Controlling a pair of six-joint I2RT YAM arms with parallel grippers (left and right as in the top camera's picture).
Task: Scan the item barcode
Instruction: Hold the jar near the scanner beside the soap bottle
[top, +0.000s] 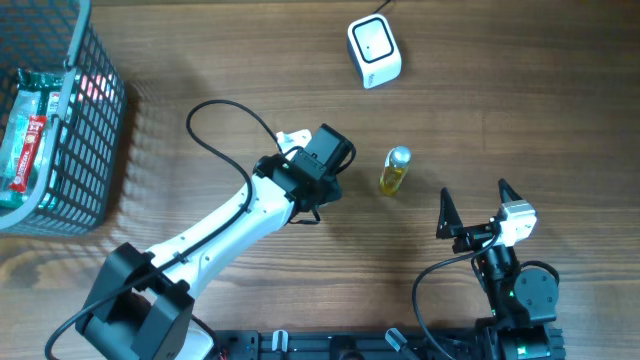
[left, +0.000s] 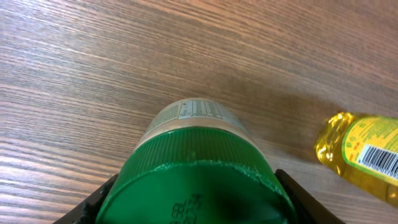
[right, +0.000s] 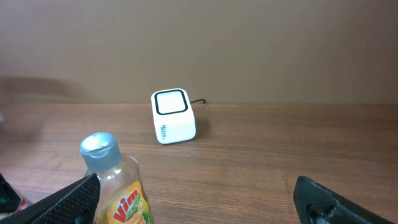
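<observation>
My left gripper should shift right in the overhead view, lower the jar to bare tabletop (left: 283, 149) beside the bottle below, and release it.
My left gripper (left: 194, 208) is shut on a jar with a green ribbed lid (left: 193, 180); its fingers press both sides of the lid, and the jar's printed label (left: 199, 111) points away over the table. From overhead the left gripper (top: 320, 165) hides the jar. A yellow Vim bottle (top: 395, 172) with a pale cap stands upright just right of it, its barcode (left: 379, 158) showing in the left wrist view. The white scanner (top: 374, 50) stands at the back. My right gripper (top: 475, 215) is open and empty, with the bottle (right: 118, 186) by its left finger.
A grey plastic basket (top: 85, 150) holding packaged goods stands at the far left. The scanner (right: 173, 116) has a cable running off behind it. Bare wooden tabletop lies between the bottle and the scanner.
</observation>
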